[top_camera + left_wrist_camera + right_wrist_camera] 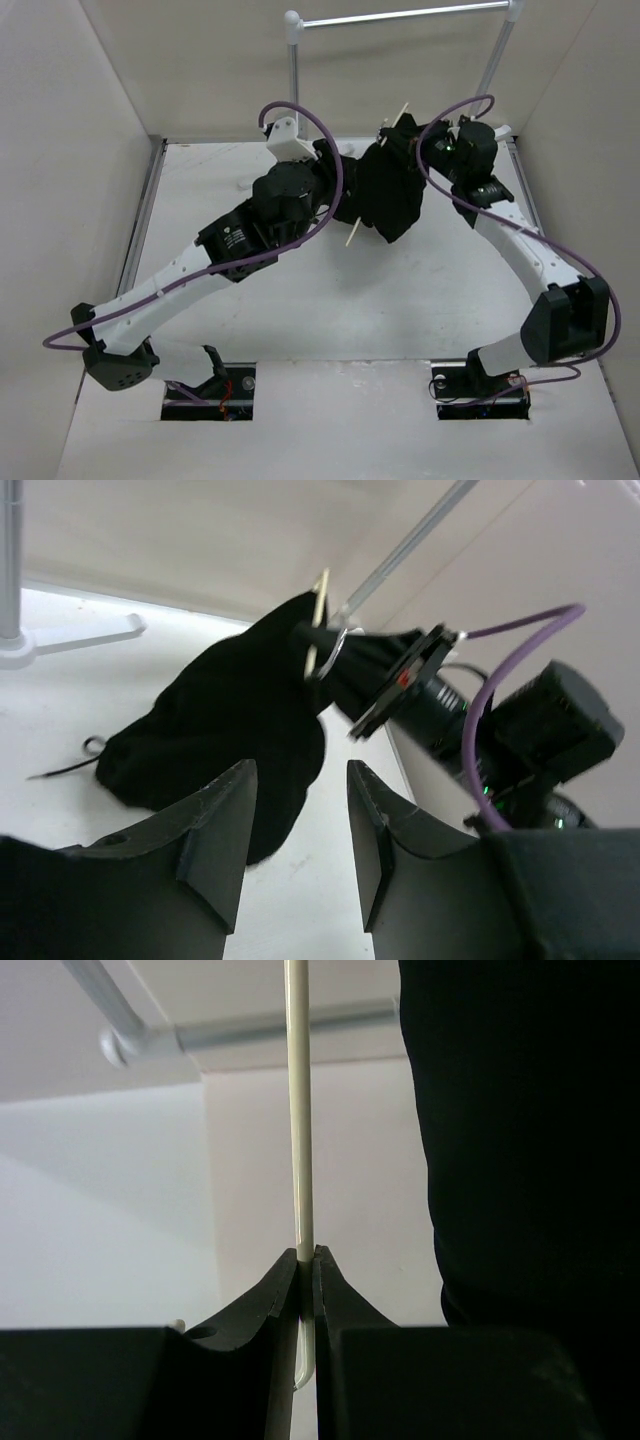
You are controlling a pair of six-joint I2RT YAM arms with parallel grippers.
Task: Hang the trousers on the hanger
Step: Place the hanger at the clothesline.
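Observation:
I need to carry the hanger outward with my right gripper to the stand's top bar (408, 14) next, set the hanger's metal hook over the bar and release, because the trousers hang over the hanger (352, 235).
The black trousers (390, 190) hang bunched over the thin cream hanger (352, 235), held up above the table at the back middle. My right gripper (425, 150) is shut on a bar of the hanger (299, 1110), with the trousers (520, 1140) hanging just to its right. My left gripper (335, 165) is open and empty, its fingers (215, 830) just short of the trousers (230, 720). The hanger's tip (318, 610) and metal hook (335, 645) show above the cloth in the left wrist view.
A white-and-silver rail stand (400, 18) rises at the back, its foot (70, 635) on the table. White walls enclose the table on the left, right and back. A loose black drawstring (70, 760) trails on the table.

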